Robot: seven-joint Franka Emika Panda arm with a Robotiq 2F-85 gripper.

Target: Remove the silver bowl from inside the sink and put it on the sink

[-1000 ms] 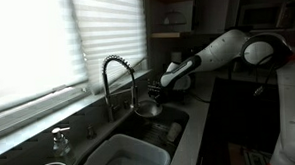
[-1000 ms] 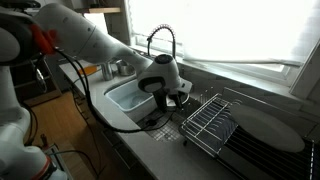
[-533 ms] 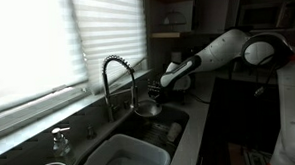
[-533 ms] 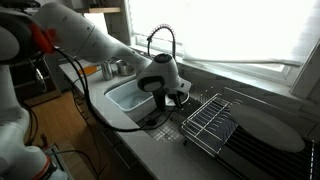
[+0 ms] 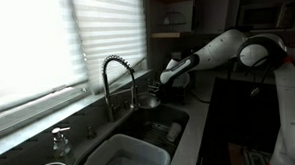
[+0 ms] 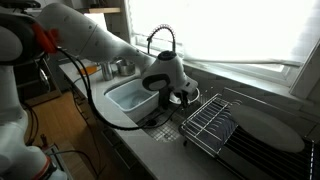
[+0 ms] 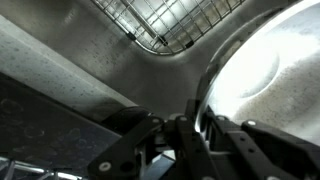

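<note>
My gripper moves outward and turns next to release the bowl onto the sink's back corner by the rack, since the bowl still hangs over the basin.
The silver bowl (image 7: 255, 70) fills the right of the wrist view, shiny and tilted, with its rim clamped between my fingers (image 7: 225, 135). My gripper (image 7: 192, 125) is shut on that rim. In an exterior view the gripper (image 5: 160, 87) holds the bowl (image 5: 149, 102) above the far basin of the dark sink (image 5: 192, 119), next to the coiled tap (image 5: 115, 76). In an exterior view the gripper (image 6: 179, 95) hangs over the sink's edge (image 6: 152, 124) near the rack, and the bowl is mostly hidden behind it.
A pale plastic tub (image 6: 128, 97) fills the other basin (image 5: 126, 154). A silver wire dish rack (image 6: 210, 122) stands on the counter beside the sink and shows in the wrist view (image 7: 170, 20). A soap dispenser (image 5: 60, 141) stands by the window.
The gripper has moved with the bowl up and sideways from over the basin toward the dish rack side. It stays shut on the rim.
</note>
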